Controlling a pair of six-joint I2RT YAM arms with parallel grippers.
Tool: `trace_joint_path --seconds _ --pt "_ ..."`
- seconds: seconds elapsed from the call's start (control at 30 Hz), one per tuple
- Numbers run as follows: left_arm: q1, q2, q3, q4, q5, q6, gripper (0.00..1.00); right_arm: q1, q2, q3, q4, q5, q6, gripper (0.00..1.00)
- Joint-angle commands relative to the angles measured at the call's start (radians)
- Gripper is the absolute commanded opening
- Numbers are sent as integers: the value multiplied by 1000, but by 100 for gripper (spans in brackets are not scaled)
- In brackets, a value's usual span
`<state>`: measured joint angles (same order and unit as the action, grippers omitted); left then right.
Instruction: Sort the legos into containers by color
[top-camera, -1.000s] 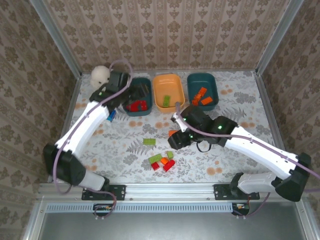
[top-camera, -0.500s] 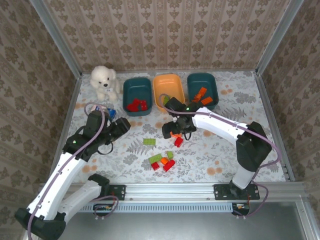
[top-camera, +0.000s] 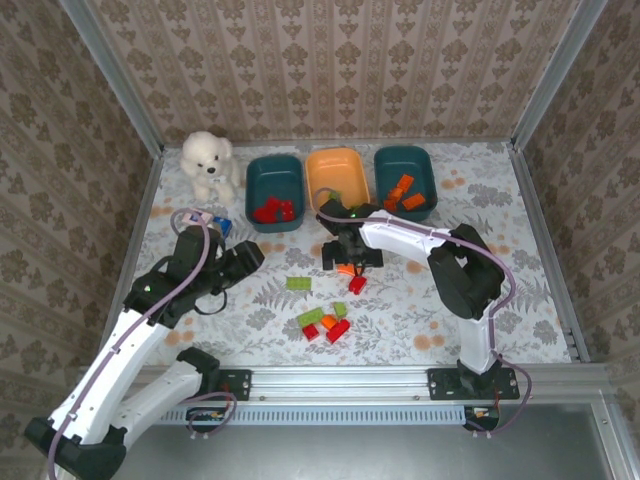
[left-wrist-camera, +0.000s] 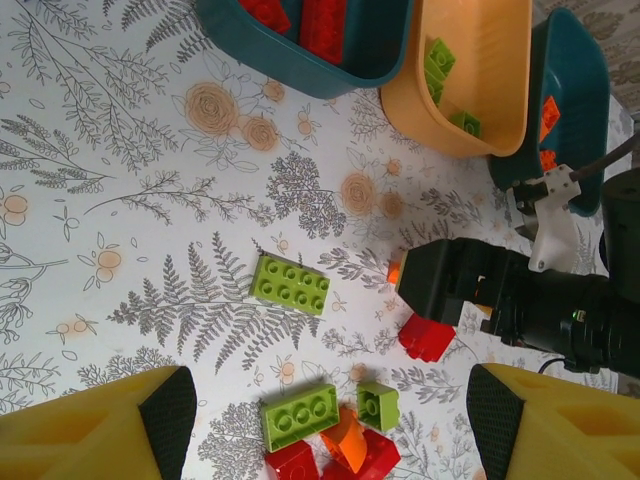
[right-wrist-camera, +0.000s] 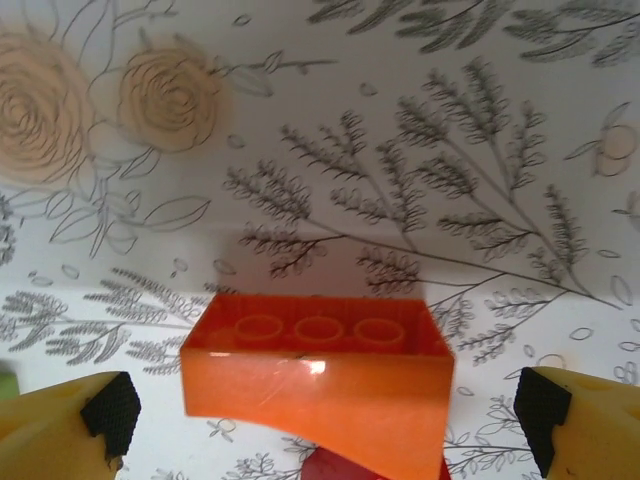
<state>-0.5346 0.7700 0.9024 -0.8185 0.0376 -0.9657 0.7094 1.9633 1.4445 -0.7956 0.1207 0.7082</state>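
My right gripper lowers a little next, before closing on the short ends of the orange lego (right-wrist-camera: 320, 375), since its open fingertips already stand beside them.
My right gripper (top-camera: 345, 254) stands open and low over an orange lego (right-wrist-camera: 320, 375), one fingertip (right-wrist-camera: 110, 415) on each side of it and apart from it. A red lego (top-camera: 357, 284) lies just below it. My left gripper (top-camera: 243, 262) hangs open over the table's left, nothing between its fingers (left-wrist-camera: 165, 400). A green lego (left-wrist-camera: 290, 284) lies alone; a cluster (left-wrist-camera: 340, 435) of green, orange and red legos lies nearer the front. The left teal container (top-camera: 275, 168) holds red legos, the orange container (top-camera: 338, 158) green ones, the right teal container (top-camera: 405, 156) orange ones.
A white plush dog (top-camera: 207, 162) sits at the back left corner, with a small blue-white object (top-camera: 218, 224) on the table in front of it. Metal rails and patterned walls close in the table on three sides.
My left arm has drawn back from the left teal container to the table's left. My right gripper has shifted slightly back and left, down over the orange lego.
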Motion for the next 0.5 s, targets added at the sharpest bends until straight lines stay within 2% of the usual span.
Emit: trace_joint_path --seconds 0.0,0.47 --pt "-7 -9 -6 4 6 -8 75 -7 15 10 20 32 50 98" --pt "-13 24 2 31 19 9 74 -8 69 40 -5 21 82 76"
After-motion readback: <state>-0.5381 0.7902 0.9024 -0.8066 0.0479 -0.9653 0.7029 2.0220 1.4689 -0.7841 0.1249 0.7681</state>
